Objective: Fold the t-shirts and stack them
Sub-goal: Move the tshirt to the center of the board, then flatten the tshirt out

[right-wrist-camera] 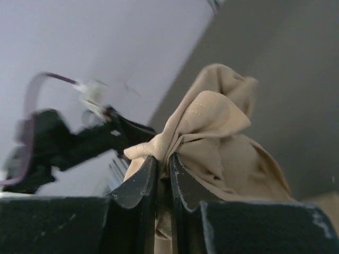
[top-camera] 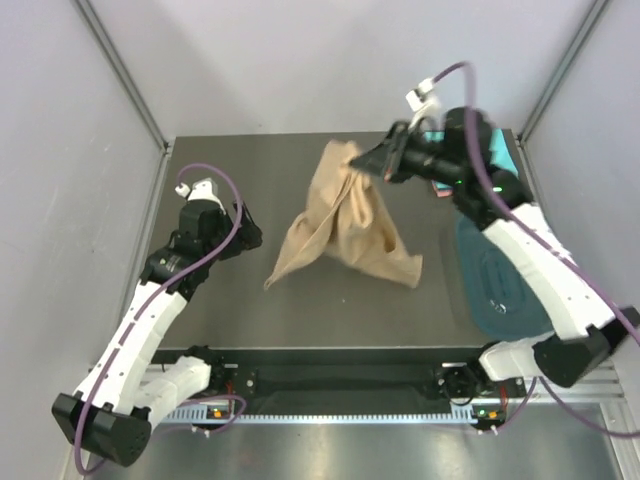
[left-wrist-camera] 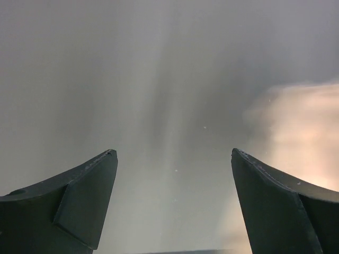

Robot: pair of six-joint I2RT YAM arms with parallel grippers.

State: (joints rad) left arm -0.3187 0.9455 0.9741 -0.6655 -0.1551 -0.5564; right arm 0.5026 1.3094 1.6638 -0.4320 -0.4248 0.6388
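My left gripper isn't holding anything. It should move down and to the right in the top view next, onto the near edge of the tan shirt.
A tan t-shirt (top-camera: 345, 222) hangs bunched from my right gripper (top-camera: 368, 162), lifted at the back of the table with its lower edge trailing on the surface. In the right wrist view the jaws stand pinched together on a fold of the tan cloth (right-wrist-camera: 212, 132), at the gripper (right-wrist-camera: 163, 159). A turquoise shirt (top-camera: 498, 152) and a salmon-pink one (top-camera: 440, 188) peek out behind the right arm at the back right. My left gripper (top-camera: 250, 232) is open over the bare table at the left, a short way from the shirt. Its view shows the fingers (left-wrist-camera: 90, 185) wide apart with nothing between them.
A dark teal plastic tub (top-camera: 500, 285) stands at the right edge of the table, partly under the right arm. Grey walls close in the table on the left, back and right.
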